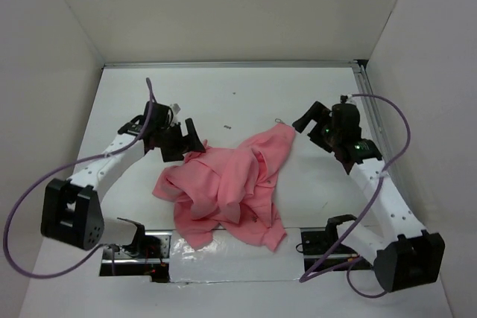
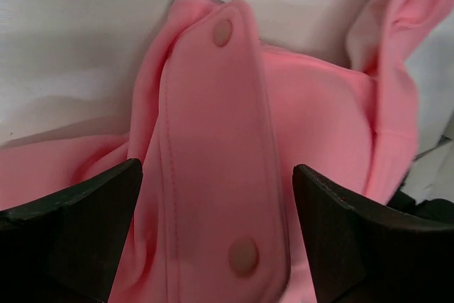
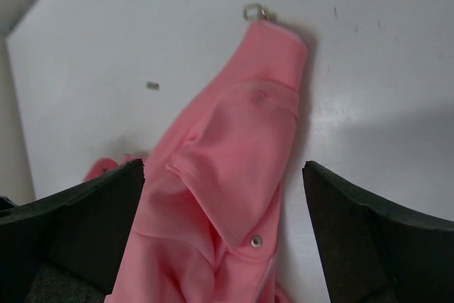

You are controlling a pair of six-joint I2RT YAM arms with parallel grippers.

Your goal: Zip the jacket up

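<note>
The zipper tape at the pink flap's tip (image 1: 206,144) is below my left gripper and to its right in the top view, so I will lower the gripper that way and close it.
The salmon-pink jacket (image 1: 231,184) lies crumpled on the white table (image 1: 223,94) between the arms. My left gripper (image 1: 185,141) is open just above the jacket's left upper edge. In the left wrist view, its fingers (image 2: 78,211) straddle a pink flap (image 2: 213,140) with two snap buttons, without touching it. My right gripper (image 1: 307,120) is open and empty, to the right of the jacket's far corner (image 1: 279,135). The right wrist view shows that corner (image 3: 269,69) with a small metal ring (image 3: 254,12) at its tip, a snap (image 3: 256,241) and a stretch of zipper (image 3: 266,274).
White walls enclose the table on three sides. A metal rail (image 1: 370,102) runs along the right edge. A small dark speck (image 1: 228,127) lies beyond the jacket. A foil-taped strip (image 1: 223,255) and the arm bases (image 1: 71,214) line the near edge.
</note>
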